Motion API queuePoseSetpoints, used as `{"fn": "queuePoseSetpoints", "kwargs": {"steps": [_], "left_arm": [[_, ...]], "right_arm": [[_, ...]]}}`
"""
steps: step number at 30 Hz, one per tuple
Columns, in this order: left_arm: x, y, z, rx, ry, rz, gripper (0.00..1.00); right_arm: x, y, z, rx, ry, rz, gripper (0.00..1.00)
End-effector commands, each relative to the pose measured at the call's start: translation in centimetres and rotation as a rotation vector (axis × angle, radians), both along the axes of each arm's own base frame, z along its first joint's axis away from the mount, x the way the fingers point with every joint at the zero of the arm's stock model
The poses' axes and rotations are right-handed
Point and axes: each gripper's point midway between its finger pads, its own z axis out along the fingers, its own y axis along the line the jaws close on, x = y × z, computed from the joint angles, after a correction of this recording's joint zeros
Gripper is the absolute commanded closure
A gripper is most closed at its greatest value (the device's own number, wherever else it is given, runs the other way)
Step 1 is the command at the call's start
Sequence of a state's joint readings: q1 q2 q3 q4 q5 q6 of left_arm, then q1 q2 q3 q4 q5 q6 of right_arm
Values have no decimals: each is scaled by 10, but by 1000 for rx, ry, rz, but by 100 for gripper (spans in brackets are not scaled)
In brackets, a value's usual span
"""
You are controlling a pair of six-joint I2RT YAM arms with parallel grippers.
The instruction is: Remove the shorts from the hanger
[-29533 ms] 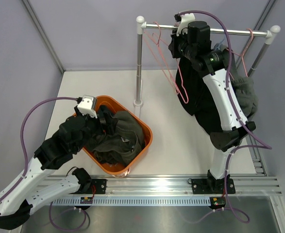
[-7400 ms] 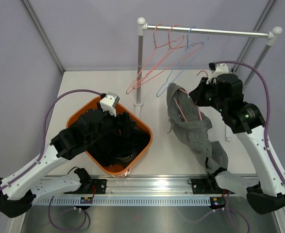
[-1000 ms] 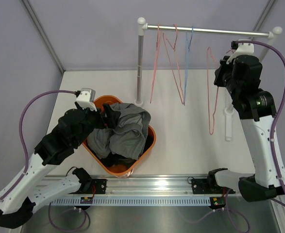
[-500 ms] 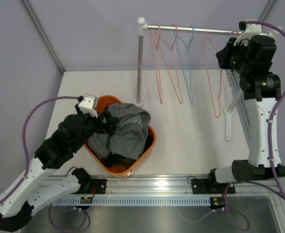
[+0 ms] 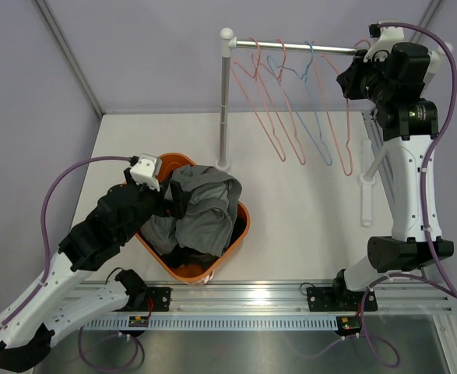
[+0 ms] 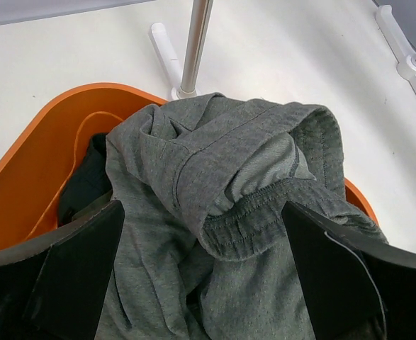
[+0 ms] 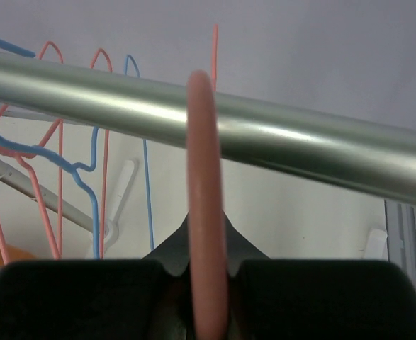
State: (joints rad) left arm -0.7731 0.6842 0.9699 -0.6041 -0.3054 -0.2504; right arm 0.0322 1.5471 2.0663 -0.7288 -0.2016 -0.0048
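Observation:
The pink hanger is bare. Next I should move my right gripper toward the empty part of the bar to its left in the top view and release the hanger's hook.
A grey pair of shorts (image 5: pixel 203 209) lies crumpled on top of darker shorts in the orange basket (image 5: pixel 244 224). My left gripper (image 5: pixel 171 199) hovers just above the grey shorts (image 6: pixel 222 191), open, its black fingers (image 6: pixel 76 276) wide on either side and holding nothing. High at the right end of the rail (image 5: pixel 306 48), my right gripper (image 5: pixel 348 78) is shut on the hook of a bare pink hanger (image 5: pixel 345 132). In the right wrist view the pink hanger hook (image 7: pixel 206 177) crosses the rail (image 7: pixel 300 152) and runs down between my closed right gripper (image 7: pixel 208 301).
Three more bare hangers, two pink (image 5: pixel 268 109) and one blue (image 5: pixel 310 117), hang swinging from the rail. The rack's left pole (image 5: pixel 223 101) stands just behind the basket, its right pole and foot (image 5: pixel 367 187) beside my right arm. Grey walls enclose the white table.
My right arm has lifted the bare pink hanger up to the rail's right end, and the other hangers swing. My left gripper has stayed open over the basket, shifting only slightly.

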Motion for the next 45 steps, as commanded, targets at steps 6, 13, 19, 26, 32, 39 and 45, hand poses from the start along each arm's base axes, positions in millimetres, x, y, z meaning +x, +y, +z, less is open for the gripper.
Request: {"fn": "queuePoseSetpoints", "kwargs": {"steps": [6, 13, 19, 26, 32, 39, 45], "left_arm": [[2, -6, 0, 7, -15, -28, 1], [3, -7, -3, 16, -10, -29, 1], [2, -9, -4, 16, -4, -37, 1], [2, -9, -6, 16, 4, -34, 1], [3, -8, -7, 19, 5, -29, 1], [4, -7, -10, 31, 8, -20, 1], [6, -3, -12, 43, 8, -4, 1]], "right_arm": [[21, 10, 19, 10, -58, 54, 100], [30, 15, 0, 49, 4, 71, 100], [26, 25, -12, 82, 15, 109, 100], [26, 31, -20, 89, 32, 109, 99], [19, 30, -14, 101, -1, 91, 82], [3, 20, 1, 102, -29, 35, 54], [-22, 11, 18, 117, -60, -14, 36]]}}
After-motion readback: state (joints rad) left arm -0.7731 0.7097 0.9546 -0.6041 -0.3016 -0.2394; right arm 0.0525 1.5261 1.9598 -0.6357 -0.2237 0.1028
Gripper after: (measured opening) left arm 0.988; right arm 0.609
